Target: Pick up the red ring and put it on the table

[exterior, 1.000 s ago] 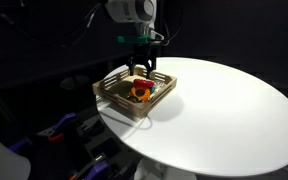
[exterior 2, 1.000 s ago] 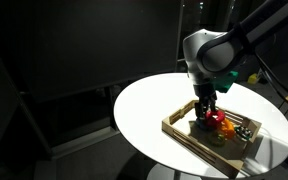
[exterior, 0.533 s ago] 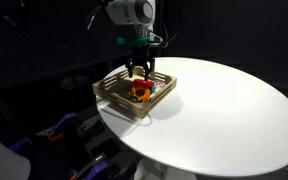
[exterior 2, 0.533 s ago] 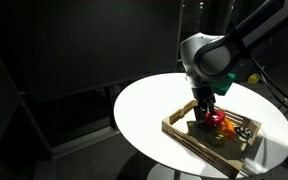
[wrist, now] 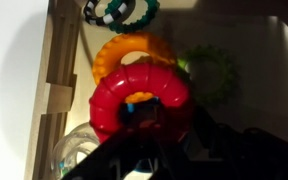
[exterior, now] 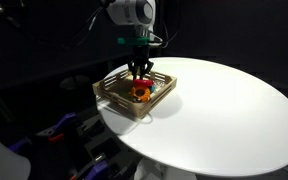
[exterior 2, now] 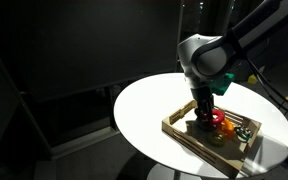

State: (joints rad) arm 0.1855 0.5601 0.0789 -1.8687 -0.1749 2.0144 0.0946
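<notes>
I will next lift my gripper over the tray's side, turning, then lower and release the red ring's rim on the bare white tabletop, as that side is between it and the red ring.
The red ring (wrist: 112, 95) lies in the slatted wooden tray (wrist: 58, 80), on top of an orange ring (wrist: 124, 47). In the wrist view my gripper (wrist: 152, 135) comes in from the bottom, and its dark fingers clasp the ring's near side. One finger reaches into the centre hole. Both exterior views show the gripper (exterior: 139, 76) (exterior 2: 203, 113) pointing down into the tray (exterior: 108, 90) (exterior 2: 178, 128), with the fingers drawn together over the red ring (exterior: 141, 91) (exterior 2: 216, 120). The white round table (exterior: 224, 110) (exterior 2: 149, 100) carries the tray near its edge.
A green ring (wrist: 212, 72) lies to the right of the red one. A dark green ring and a black-and-white one sit at the tray's far end, and a clear ring (wrist: 72, 150) lies near the left wall. The tray walls stand close around the fingers. The surroundings are dark.
The fingers have closed from wide apart onto the red ring. The arm has sunk slightly into the tray. The ring and tray stay where they were.
</notes>
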